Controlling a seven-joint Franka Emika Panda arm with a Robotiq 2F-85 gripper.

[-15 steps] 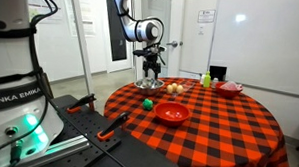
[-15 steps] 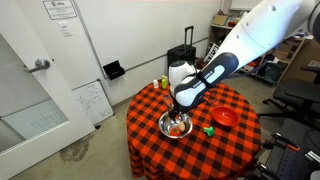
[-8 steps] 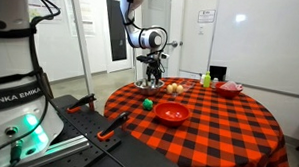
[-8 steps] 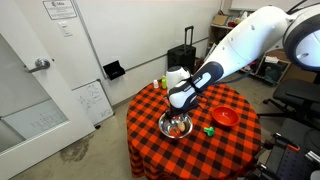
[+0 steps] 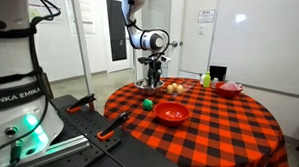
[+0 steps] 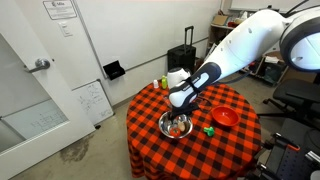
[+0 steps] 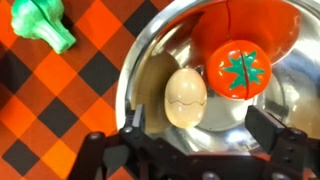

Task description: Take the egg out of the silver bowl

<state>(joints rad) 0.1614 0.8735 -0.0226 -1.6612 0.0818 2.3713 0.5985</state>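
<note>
My gripper lowers into the silver bowl [image 7: 150,60] next until its open fingers are on either side of the pale beige egg [image 7: 186,98], which lies below it and between them.
In the wrist view the pale beige egg [image 7: 184,96] lies inside the shiny silver bowl [image 7: 150,60], next to a red toy tomato [image 7: 240,66] with a green star top. My gripper [image 7: 200,135] is open above the bowl, with the egg just beyond the left finger and between the fingers' span. In the exterior views the gripper [image 5: 151,78] [image 6: 180,104] hangs over the silver bowl [image 5: 147,84] [image 6: 165,127] at the table's edge. The egg can be seen there in the second view.
The round table has a red-and-black checked cloth [image 5: 218,126]. A red bowl [image 5: 171,114] [image 6: 226,117], another red bowl [image 5: 229,88], a small green bottle [image 5: 147,104] [image 6: 209,129] and a green toy vegetable [image 7: 42,22] lie around the bowl.
The arm has shifted slightly over the silver bowl and the gripper has come lower toward it. The bowl and its contents have not moved.
</note>
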